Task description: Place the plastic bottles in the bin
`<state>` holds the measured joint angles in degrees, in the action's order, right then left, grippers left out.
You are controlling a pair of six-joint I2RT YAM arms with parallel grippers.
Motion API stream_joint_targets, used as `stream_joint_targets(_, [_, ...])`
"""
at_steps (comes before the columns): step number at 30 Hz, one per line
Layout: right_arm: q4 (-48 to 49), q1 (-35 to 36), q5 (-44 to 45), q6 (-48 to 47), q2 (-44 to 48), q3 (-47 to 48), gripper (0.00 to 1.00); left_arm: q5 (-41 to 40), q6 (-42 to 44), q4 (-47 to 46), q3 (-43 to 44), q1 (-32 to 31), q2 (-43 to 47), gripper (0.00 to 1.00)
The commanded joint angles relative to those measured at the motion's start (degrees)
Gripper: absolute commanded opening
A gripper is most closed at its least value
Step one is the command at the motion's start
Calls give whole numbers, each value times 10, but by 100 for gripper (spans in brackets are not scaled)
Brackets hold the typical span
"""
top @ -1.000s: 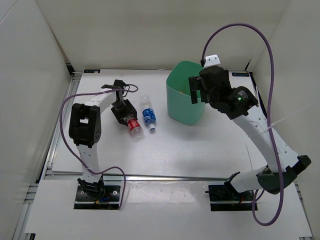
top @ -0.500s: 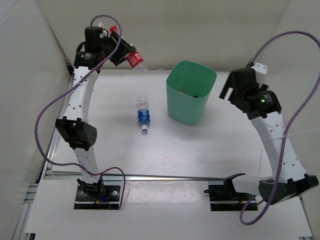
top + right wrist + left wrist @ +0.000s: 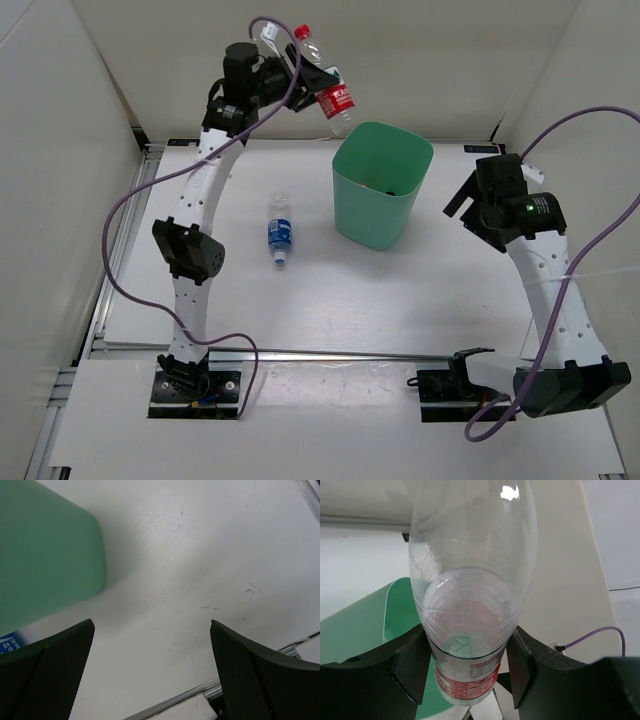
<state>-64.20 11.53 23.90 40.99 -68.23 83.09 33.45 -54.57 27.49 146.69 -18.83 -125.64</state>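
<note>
I will next carry my left gripper to the right in the top view, over the bin's opening [image 3: 384,160] [image 3: 402,612], and release, because the clear bottle hangs outside the bin's rim.
My left gripper [image 3: 316,76] is raised high and shut on the clear bottle with the red label [image 3: 335,100], red cap up, just above and left of the bin's back-left rim. In the left wrist view the bottle [image 3: 470,605] fills the gap between the fingers [image 3: 412,667] of the left gripper [image 3: 467,672], with the mint-green bin [image 3: 365,630] below. The bin [image 3: 375,215] stands upright at the table's middle back. The blue-label bottle [image 3: 278,232] lies on the table left of it. My right gripper [image 3: 460,200] is open and empty right of the bin [image 3: 45,555]. The other bottles are not visible.
White walls close in the table at the back and on both sides. A metal rail [image 3: 300,353] runs along the table's near edge. Small dark shapes [image 3: 385,187] lie at the bin's bottom; I cannot tell what they are. The left arm's purple cable [image 3: 130,215] hangs at the left.
My left arm has swung the red-label bottle up from beside the blue-label bottle and rightward to the bin's rim. My right arm has drawn back slightly from the bin.
</note>
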Motion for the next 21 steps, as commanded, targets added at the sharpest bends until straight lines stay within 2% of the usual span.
stream_joint_targets(1, [-2,-20,-39,33,13,-20,100,5,-21,-41,8,-33,-14,52])
stream_joint_targets(4, [-2,-34,-63,33,26,-34,100,-1,-21,-52,8,-59,-29,58])
stream_joint_targets(9, [10,-55,-90,33,43,-57,100,-1,-21,-59,-3,-80,-35,61])
stream_joint_targets(11, [10,-61,-97,33,49,-69,100,-7,-10,-59,-15,-86,-28,75])
stream_joint_targets(12, [15,-61,-103,33,49,-69,100,-7,-3,-59,-25,-93,-28,85])
stream_joint_targets(13, [15,-61,-103,33,49,-69,100,-7,6,-59,-32,-93,-21,85])
stream_joint_targets(15, [21,-61,-108,33,55,-81,100,-7,14,-59,-47,-99,-15,98])
stream_joint_targets(21, [36,-61,-119,27,68,-93,100,-7,57,-59,-102,-105,22,100])
